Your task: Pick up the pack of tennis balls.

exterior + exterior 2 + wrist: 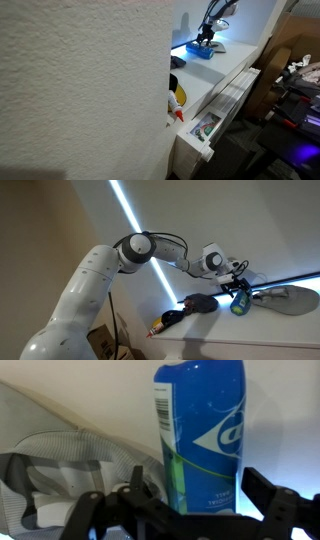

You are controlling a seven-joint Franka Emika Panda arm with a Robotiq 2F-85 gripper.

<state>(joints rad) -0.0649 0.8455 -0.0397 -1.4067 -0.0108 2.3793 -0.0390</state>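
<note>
My gripper will first shift slightly to the right in the wrist view, so that the finger by the grey mesh thing gets to the pack (202, 49) (204, 490).
The pack of tennis balls (200, 430) is bright blue with a barcode, a white logo and a green stripe. In the wrist view it fills the space between my two dark fingers. My gripper (198, 485) is open around it: one finger stands clear of the pack with a gap, the other is close to its edge. In an exterior view the gripper (205, 36) is right over the blue pack (200, 51) on the white top. In an exterior view the gripper (237, 284) is held open around the pack (240, 303).
A grey mesh thing (60, 450) lies beside the pack and also shows in an exterior view (290, 300). A dark object (197, 304) lies nearby. A yellow-red-white rounded thing (177, 97) and a small dark round thing (178, 62) sit on the white top. A wall (80, 90) blocks much of the view.
</note>
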